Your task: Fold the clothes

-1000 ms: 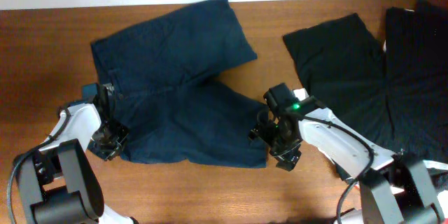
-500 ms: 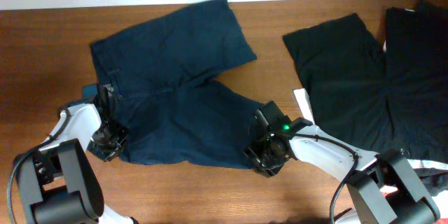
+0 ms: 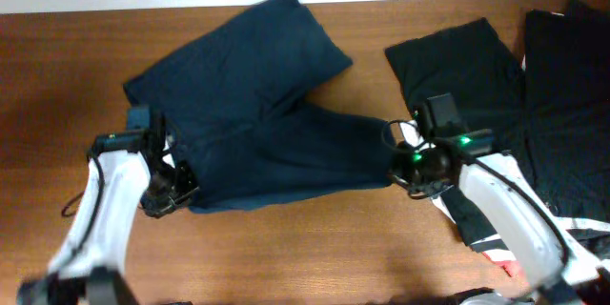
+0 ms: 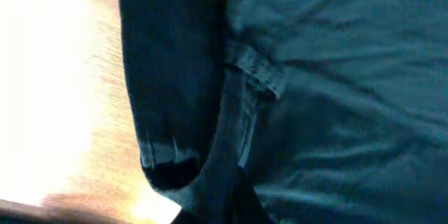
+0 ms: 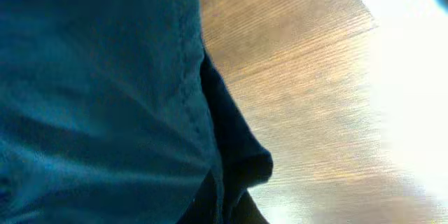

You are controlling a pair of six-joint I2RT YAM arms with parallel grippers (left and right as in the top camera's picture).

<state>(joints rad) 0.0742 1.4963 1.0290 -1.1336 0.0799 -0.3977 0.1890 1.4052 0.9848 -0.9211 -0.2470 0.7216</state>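
My right gripper will next lift outward to the far leg's hem (image 3: 334,47), then lower to release the fold, as the other leg lies spread outward of the pinched hem.
The navy-blue shorts (image 3: 257,124) lie across the wooden table (image 3: 57,76), stretched between my two grippers. My left gripper (image 3: 170,189) is shut on the waistband end at the shorts' front left; the left wrist view shows waistband and belt loop (image 4: 255,70) running up from the gripper (image 4: 231,213). My right gripper (image 3: 405,164) is shut on the hem of the lower leg at the right. In the right wrist view the blue fabric (image 5: 91,91) fills the left side, with a dark fold pinched at the gripper (image 5: 224,213).
A black garment (image 3: 457,67) lies spread just behind and right of my right gripper. Another black piece (image 3: 567,105) covers the far right of the table. Bare wood shows to the left and along the front edge.
The right gripper has shut on the lower leg's hem and moved up and right, pulling the leg out. The left gripper tightened on the waistband and lifted. The shorts' front edge has drawn back.
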